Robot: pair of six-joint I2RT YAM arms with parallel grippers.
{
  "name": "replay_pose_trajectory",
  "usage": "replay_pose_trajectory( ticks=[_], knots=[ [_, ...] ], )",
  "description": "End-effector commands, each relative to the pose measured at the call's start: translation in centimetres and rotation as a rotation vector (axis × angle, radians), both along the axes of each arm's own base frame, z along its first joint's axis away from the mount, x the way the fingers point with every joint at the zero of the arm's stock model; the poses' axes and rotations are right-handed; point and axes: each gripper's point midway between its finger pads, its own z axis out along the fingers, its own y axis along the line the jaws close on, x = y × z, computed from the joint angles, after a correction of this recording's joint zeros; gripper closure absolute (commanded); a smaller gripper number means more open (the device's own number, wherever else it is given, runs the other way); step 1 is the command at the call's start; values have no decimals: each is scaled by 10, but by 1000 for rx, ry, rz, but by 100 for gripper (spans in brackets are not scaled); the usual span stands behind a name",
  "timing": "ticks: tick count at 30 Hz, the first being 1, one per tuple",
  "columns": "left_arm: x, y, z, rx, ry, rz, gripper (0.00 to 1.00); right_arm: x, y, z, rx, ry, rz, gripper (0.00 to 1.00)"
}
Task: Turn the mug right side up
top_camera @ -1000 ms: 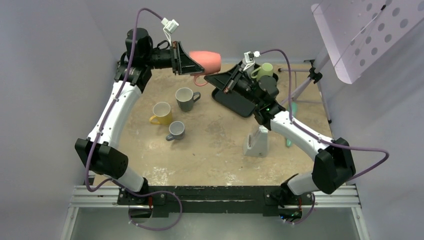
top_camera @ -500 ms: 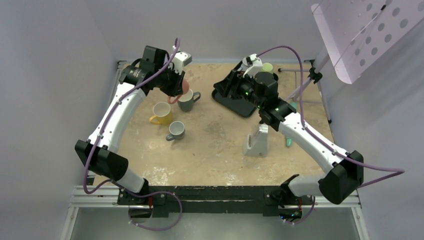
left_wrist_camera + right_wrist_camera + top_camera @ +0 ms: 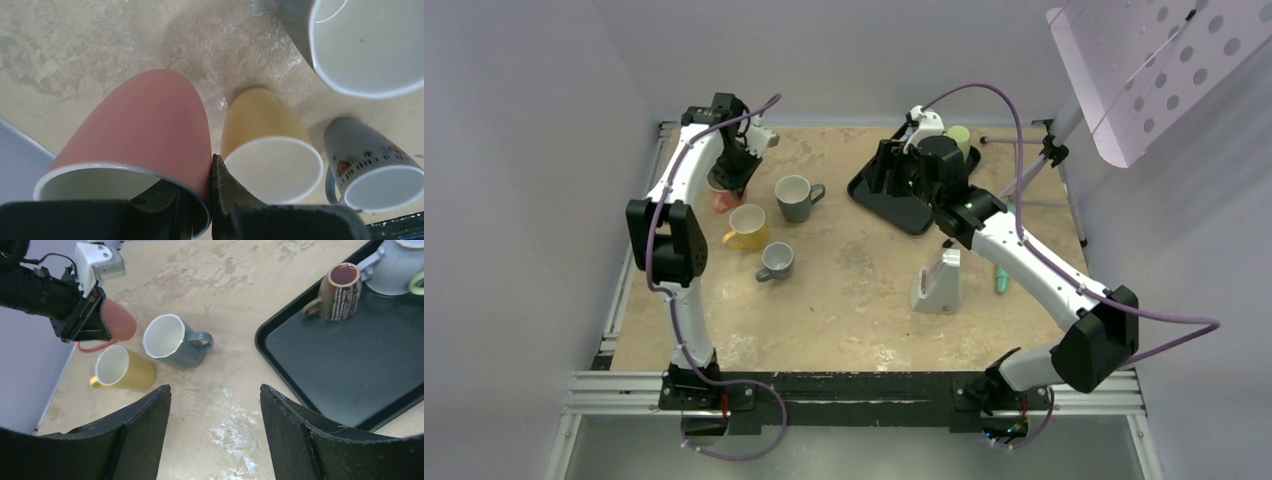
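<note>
My left gripper moves down next and releases the pink mug's rim beside the yellow mug (image 3: pixel 748 226), since the bare tabletop there lies right below it.
My left gripper (image 3: pixel 730 178) is shut on the rim of the pink mug (image 3: pixel 145 130), one finger inside the mouth and one outside. The mug's mouth faces up toward the wrist and its base points down at the table. It hangs low at the far left (image 3: pixel 721 201), next to the yellow mug (image 3: pixel 748 226). From the right wrist view the pink mug (image 3: pixel 119 322) pokes out under the left gripper (image 3: pixel 82 315). I cannot tell whether its base touches the table. My right gripper (image 3: pixel 215 390) stands open and empty above the table beside the black tray (image 3: pixel 350 360).
A dark grey mug (image 3: pixel 796 197) and a small patterned mug (image 3: pixel 776 261) stand upright near the yellow one. The tray (image 3: pixel 904 212) holds a brown mug (image 3: pixel 340 292) standing upside down and a green mug (image 3: pixel 960 137). A white stand (image 3: pixel 939 283) sits mid-right.
The left arm swung the pink mug from high at the back, lying sideways, down to the table's far left, mouth up. The right gripper opened and shifted over the tray's edge.
</note>
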Motion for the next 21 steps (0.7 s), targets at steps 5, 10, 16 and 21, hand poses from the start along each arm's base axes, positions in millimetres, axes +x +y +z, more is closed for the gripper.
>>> replay_pose_trajectory(
  ticks=[5, 10, 16, 21],
  knots=[
    [33, -8, -18, -11, -8, -29, 100, 34, -30, -12, -141, 23, -170, 31],
    [29, -4, -53, 18, 67, -43, 100, 65, -50, -27, -204, 43, -242, 31],
    [20, -7, -72, -3, 102, -26, 92, 104, -84, -44, -238, 85, -340, 32],
    [24, -9, -65, -20, 79, -6, 68, 140, -126, -64, -255, 123, -488, 32]
  ],
)
